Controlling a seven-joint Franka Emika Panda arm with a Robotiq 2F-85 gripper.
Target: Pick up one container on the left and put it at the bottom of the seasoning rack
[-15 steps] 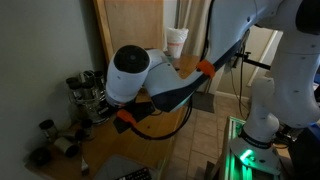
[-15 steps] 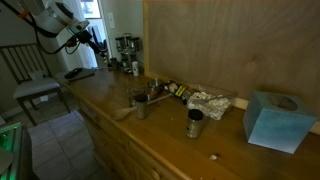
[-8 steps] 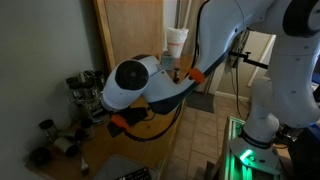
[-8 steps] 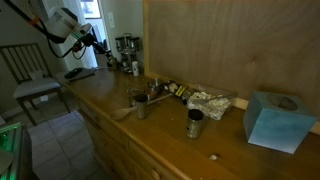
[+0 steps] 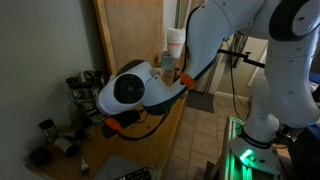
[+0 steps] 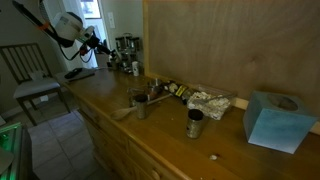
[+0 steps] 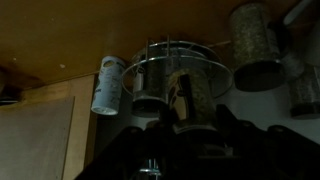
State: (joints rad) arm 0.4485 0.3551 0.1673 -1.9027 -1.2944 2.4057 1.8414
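Observation:
The rack's round wire ring [image 7: 200, 56] lies outward of my gripper and has room beside its jar. My gripper needs to push outward, tilt the fingertips downward and release the container [image 7: 196, 96].
In the wrist view my gripper [image 7: 197, 120] is shut on a spice container [image 7: 196, 96] with greenish contents, held upright between the two dark fingers. Right behind it stands the seasoning rack [image 7: 205, 60], a round silvery wire stand with other jars on it. The rack also shows in both exterior views [image 5: 82, 92] [image 6: 126, 46]. My arm [image 5: 130, 90] hides the hand in one exterior view. In an exterior view the gripper [image 6: 97, 45] hangs just beside the rack, at the far end of the wooden counter [image 6: 110, 95].
A white-labelled jar [image 7: 108, 85] stands beside the rack, and a big jar [image 7: 255, 45] stands on its other side. Loose jars [image 5: 50, 140] sit on the counter. Two lidded spice jars [image 6: 195, 123], crumpled foil [image 6: 210, 100], a blue tissue box [image 6: 272, 120] and a chair [image 6: 30, 70] are farther off.
The arm has swung lower and closer to the rack, carrying the container with it. The grip has stayed shut throughout.

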